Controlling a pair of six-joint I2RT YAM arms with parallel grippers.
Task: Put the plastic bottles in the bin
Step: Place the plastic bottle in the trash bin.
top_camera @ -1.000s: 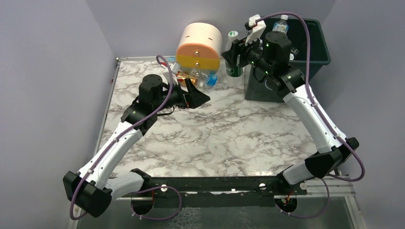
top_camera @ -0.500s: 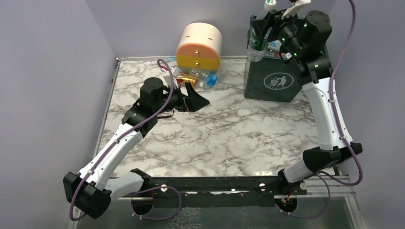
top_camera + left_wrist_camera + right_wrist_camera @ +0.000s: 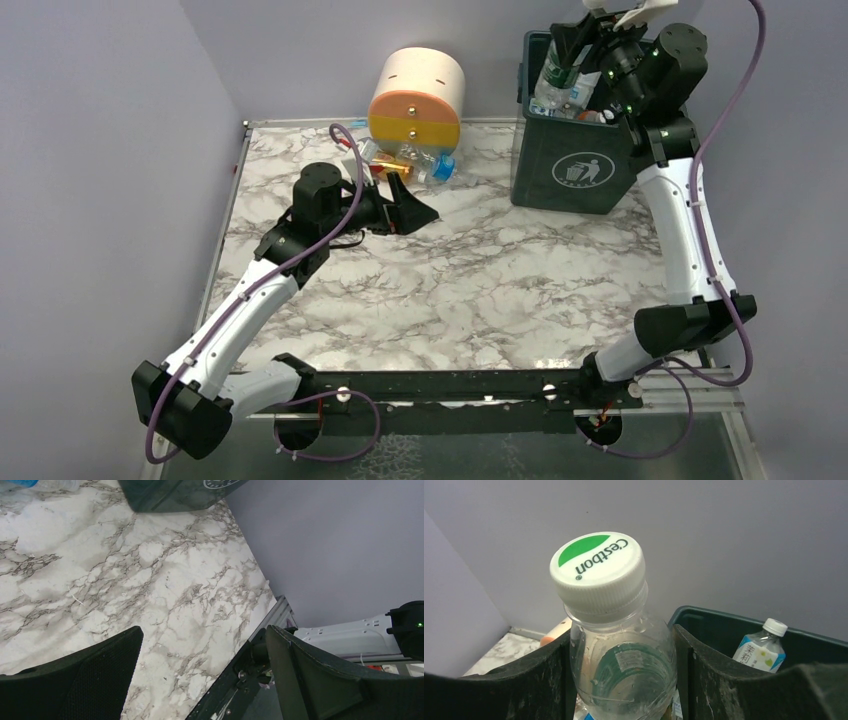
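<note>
My right gripper should next lower the clear bottle a little into the bin's opening and let go of it there, because the bottom of the bottle already hangs inside the bin's rim.
My right gripper is shut on a clear bottle with a green label and holds it above the dark green bin at the back right. In the right wrist view the bottle with its white and green cap sits between my fingers. Another bottle with a blue and white label stands in the bin. Several bottles lie in a heap in front of the round drawer unit. My left gripper is open and empty, just in front of that heap.
The cream, orange and yellow round drawer unit stands at the back centre. Grey walls close the left and back sides. The table's metal edge and the arm rail show in the left wrist view, with the bin's base at the top.
My right gripper lifted the green-labelled bottle from beside the bin's left side up and rightward, over the bin's opening. The left arm has not moved.
</note>
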